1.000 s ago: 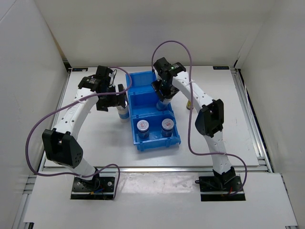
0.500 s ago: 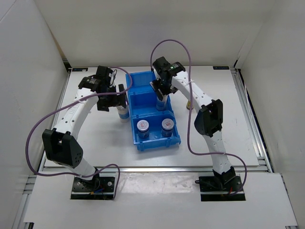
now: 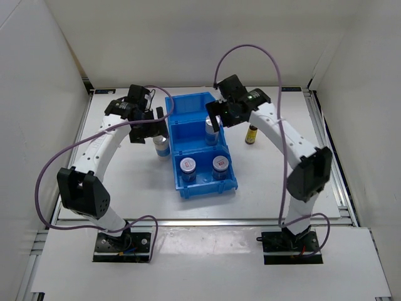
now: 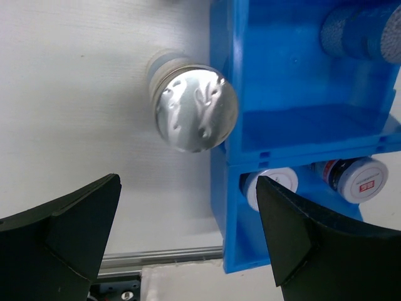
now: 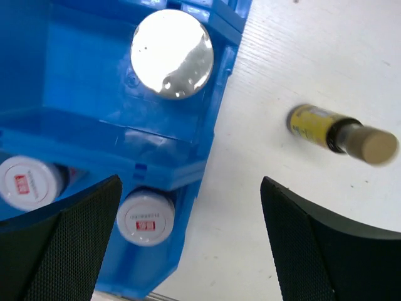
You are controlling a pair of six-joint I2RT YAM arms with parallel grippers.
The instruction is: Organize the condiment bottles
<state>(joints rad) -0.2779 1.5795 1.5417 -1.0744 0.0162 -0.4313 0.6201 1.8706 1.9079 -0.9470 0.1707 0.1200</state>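
I will lower my left gripper to the white-blue cylinder beside the side of the bin, with its open fingers on either side of the cylinder's silver lid.
A blue bin (image 3: 188,135) holds two squat white-lidded jars (image 3: 188,165) (image 3: 219,164) in its near compartment. One white-blue cylinder (image 3: 212,129) (image 5: 172,53) stands in the middle compartment. My right gripper (image 3: 219,118) (image 5: 191,251) hangs open above the bin's right edge, holding nothing. Right of the bin, a dark-brown bottle with a gold cap (image 3: 252,134) (image 5: 341,135) stands on the table. A second cylinder (image 3: 161,147) (image 4: 195,108) stands on the table against the bin's left wall. Over it my left gripper (image 3: 153,130) (image 4: 188,251) is wide open, apart from it.
The bin's far compartment (image 3: 187,108) shows nothing in it. In the left wrist view the bin wall (image 4: 225,163) lies between my fingers. White walls enclose the table on three sides, with a metal rail (image 3: 200,221) along the near edge.
My right gripper has opened off the cylinder in the middle compartment and lifted away to the right, its elbow swinging right. The left arm has barely moved.
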